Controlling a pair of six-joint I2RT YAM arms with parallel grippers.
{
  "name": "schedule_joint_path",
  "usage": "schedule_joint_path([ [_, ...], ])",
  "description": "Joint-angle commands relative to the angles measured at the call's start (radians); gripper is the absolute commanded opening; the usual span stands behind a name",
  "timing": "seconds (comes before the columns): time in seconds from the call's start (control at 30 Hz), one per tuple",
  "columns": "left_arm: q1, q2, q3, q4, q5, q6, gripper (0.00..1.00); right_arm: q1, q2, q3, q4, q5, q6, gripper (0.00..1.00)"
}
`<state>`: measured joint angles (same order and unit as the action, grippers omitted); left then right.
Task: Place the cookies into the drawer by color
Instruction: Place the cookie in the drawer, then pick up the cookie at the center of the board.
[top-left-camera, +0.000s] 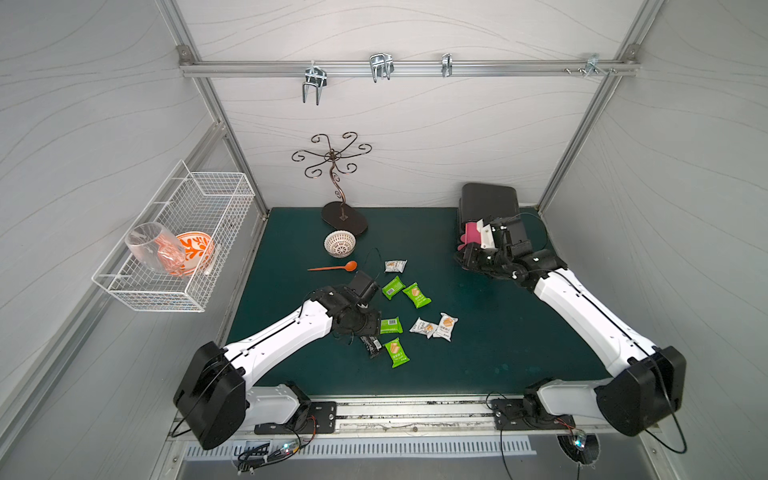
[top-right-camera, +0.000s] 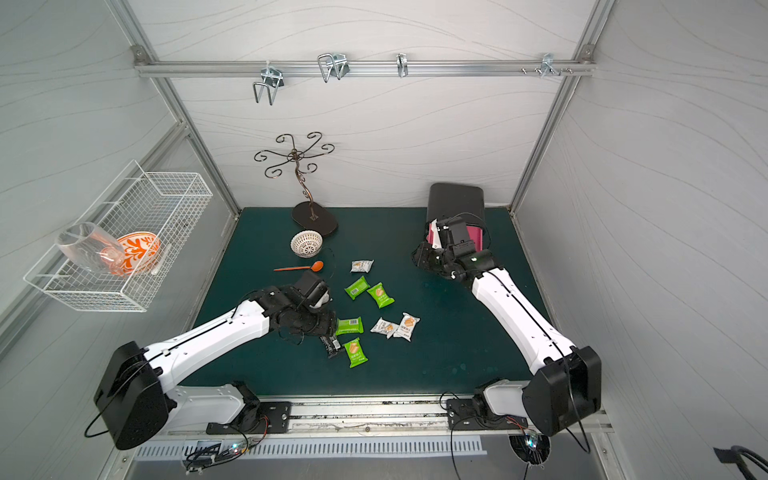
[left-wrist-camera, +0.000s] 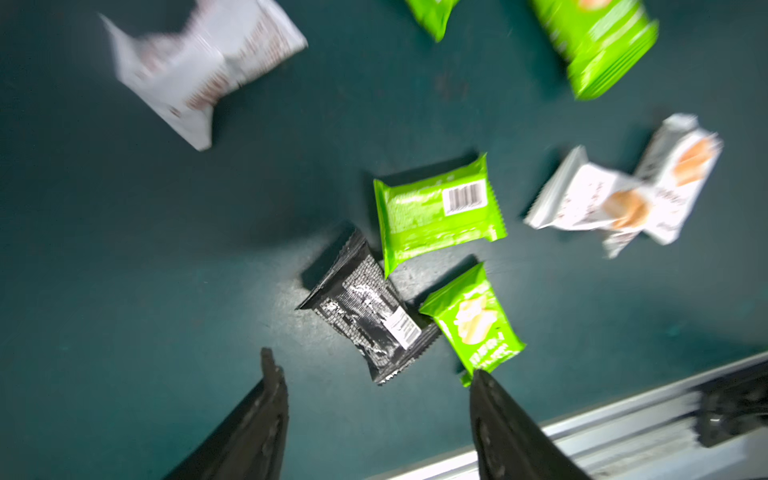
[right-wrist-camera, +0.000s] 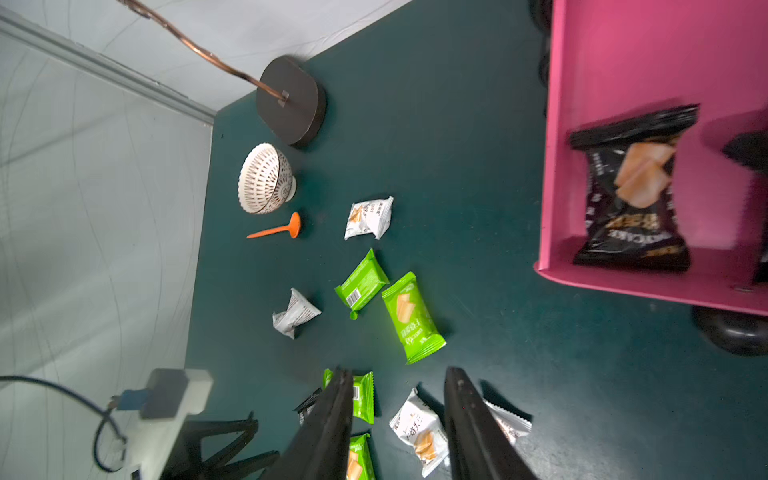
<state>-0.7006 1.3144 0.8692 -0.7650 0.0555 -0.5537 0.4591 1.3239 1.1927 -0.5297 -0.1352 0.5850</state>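
The black packet's color matches the packet inside the drawer. My open left gripper lowers onto the middle of the black packet (top-left-camera: 372, 345) next, fingers at either side.
Cookies lie scattered mid-mat: green packets (top-left-camera: 393, 288) (top-left-camera: 416, 295) (top-left-camera: 391, 326) (top-left-camera: 396, 352), white ones (top-left-camera: 395, 265) (top-left-camera: 424, 327) (top-left-camera: 445, 326) and a black packet (top-left-camera: 372, 347). My left gripper (left-wrist-camera: 374, 376) hangs open just above the mat, and the black packet (left-wrist-camera: 365, 307) lies just beyond its fingertips. The pink drawer (top-left-camera: 471, 235) stands pulled out of a black cabinet (top-left-camera: 488, 199) at the back right. Black packets lie inside it. My right gripper (right-wrist-camera: 398, 372) hovers beside the drawer, open and empty.
A metal mug tree (top-left-camera: 344, 216), a white perforated bowl (top-left-camera: 340, 243) and an orange spoon (top-left-camera: 334, 267) stand behind the packets. A crumpled white packet (right-wrist-camera: 295, 311) lies near the spoon. A wire basket (top-left-camera: 178, 245) with a glass and an orange bowl hangs on the left wall.
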Motion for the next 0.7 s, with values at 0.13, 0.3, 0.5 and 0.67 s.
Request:
schedule_joint_path([
  [0.13,-0.066,0.137,-0.021,0.050,0.025,0.020,0.73,0.030,0.031,0.016,0.007,-0.027,0.003,0.41],
  [0.3,-0.068,0.202,-0.016,0.074,-0.003,0.012,0.75,0.032,0.008,0.001,-0.002,-0.017,-0.008,0.41],
  [0.5,-0.068,0.262,0.005,0.089,-0.039,0.035,0.75,0.034,-0.004,-0.008,-0.015,-0.017,-0.019,0.41],
  [0.67,-0.068,0.303,0.013,0.084,-0.077,0.037,0.72,0.038,0.001,-0.003,-0.012,-0.024,-0.021,0.41],
])
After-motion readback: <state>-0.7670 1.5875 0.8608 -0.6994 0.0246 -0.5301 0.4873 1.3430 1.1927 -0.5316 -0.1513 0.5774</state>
